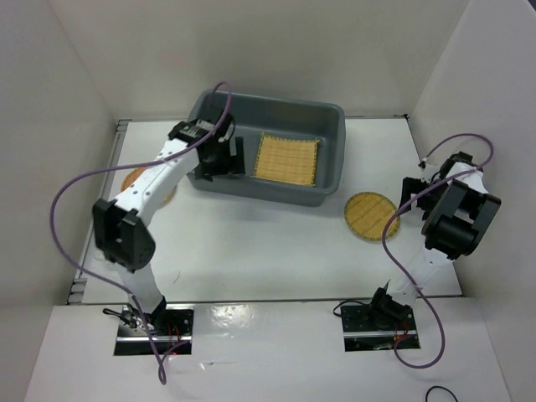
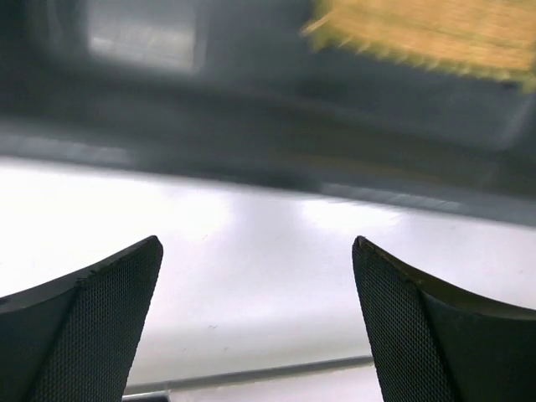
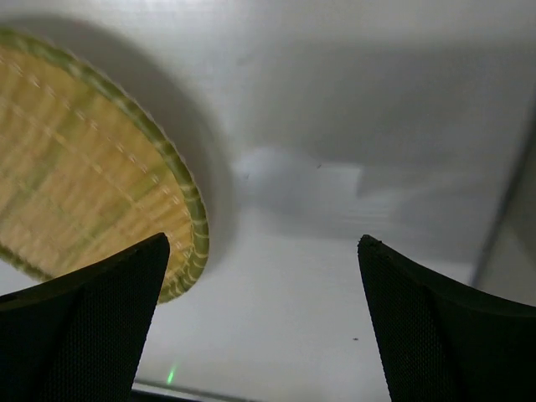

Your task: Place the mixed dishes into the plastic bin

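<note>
The flat-lying round plate's rim [image 1: 397, 224] [image 3: 200, 228] is below my right gripper and to its left in the top view. My right gripper will next lower and tilt its open fingers toward it.
The dark grey plastic bin [image 1: 270, 192] stands at the back middle, and the square tan woven plate [image 1: 287, 159] lies inside it. The round woven plate [image 1: 372, 215] lies on the table to the bin's right. The orange-brown plate [image 1: 132, 178] lies at the left, partly hidden under my left arm. My left gripper [image 1: 223, 159] is open and empty at the bin's left end; its blurred wrist view shows the bin wall [image 2: 251, 126], the square plate [image 2: 427, 33] and open fingers [image 2: 255, 247]. My right gripper [image 1: 414, 190] is open and empty just right of the round plate [image 3: 84, 167], jaws wide [image 3: 264, 243]. No clear cups show.
White walls close in the table on the left, back and right. The table's front edge runs just ahead of the arm bases [image 1: 368, 318]. Purple cables loop off both arms.
</note>
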Motion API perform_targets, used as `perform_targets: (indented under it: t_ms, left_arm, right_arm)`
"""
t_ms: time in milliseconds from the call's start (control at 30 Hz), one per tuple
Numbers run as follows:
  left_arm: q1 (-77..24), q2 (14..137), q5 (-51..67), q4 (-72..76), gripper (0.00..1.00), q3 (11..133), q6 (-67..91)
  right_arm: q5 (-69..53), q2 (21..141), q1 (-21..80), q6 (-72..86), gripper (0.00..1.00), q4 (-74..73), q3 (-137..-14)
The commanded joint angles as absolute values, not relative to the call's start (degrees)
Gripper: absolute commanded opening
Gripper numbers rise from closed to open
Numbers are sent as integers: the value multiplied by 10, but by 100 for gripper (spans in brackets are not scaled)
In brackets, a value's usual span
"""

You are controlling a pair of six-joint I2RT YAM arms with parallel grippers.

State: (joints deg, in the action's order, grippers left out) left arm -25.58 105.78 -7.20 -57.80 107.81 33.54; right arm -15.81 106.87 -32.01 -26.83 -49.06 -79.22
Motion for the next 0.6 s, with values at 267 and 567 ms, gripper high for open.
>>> perform_targets:
  t_ms: [267,567]
  left_arm:
    - [-214,802,-4,-477,100,811,390]
    - [-208,778,10,-477,100,787,414]
  right_arm:
    - [-346,1175,-346,-453,98,-645,-756]
    - [-413,1317,-346,-505,84,-708,-819]
